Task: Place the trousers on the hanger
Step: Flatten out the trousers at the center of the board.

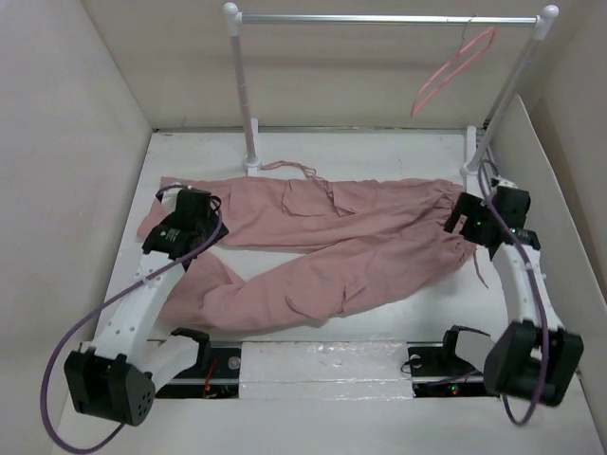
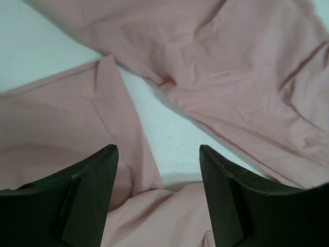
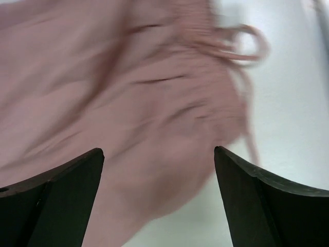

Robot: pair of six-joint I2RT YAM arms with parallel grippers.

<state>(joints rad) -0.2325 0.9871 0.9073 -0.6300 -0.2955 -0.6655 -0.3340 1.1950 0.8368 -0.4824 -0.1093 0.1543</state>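
Next, the left gripper lowers back onto the near leg's seamed edge (image 1: 243, 282) (image 2: 152, 192) beside the hem, since table shows between its fingers.
The dusty-pink trousers (image 1: 322, 251) lie flat across the white table, their two legs splitting apart at the left and a gathered end at the right. The thin pink hanger (image 1: 453, 71) hangs by its hook from the rail at the back right. My left gripper (image 1: 196, 207) is open and empty low over the left part of the trousers (image 2: 231, 77), where a strip of table shows between two folds of fabric. My right gripper (image 1: 463, 216) is open and empty just over the gathered right end (image 3: 154, 103), beside a thin drawstring (image 3: 247, 46). That view is blurred.
The white-and-metal garment rail (image 1: 379, 18) stands at the back on two posts (image 1: 248, 104), with feet near the trousers' far edge. Beige walls close in the table (image 1: 379, 152) on the left, right and back. A drawstring loop (image 1: 296, 170) lies by the left post.
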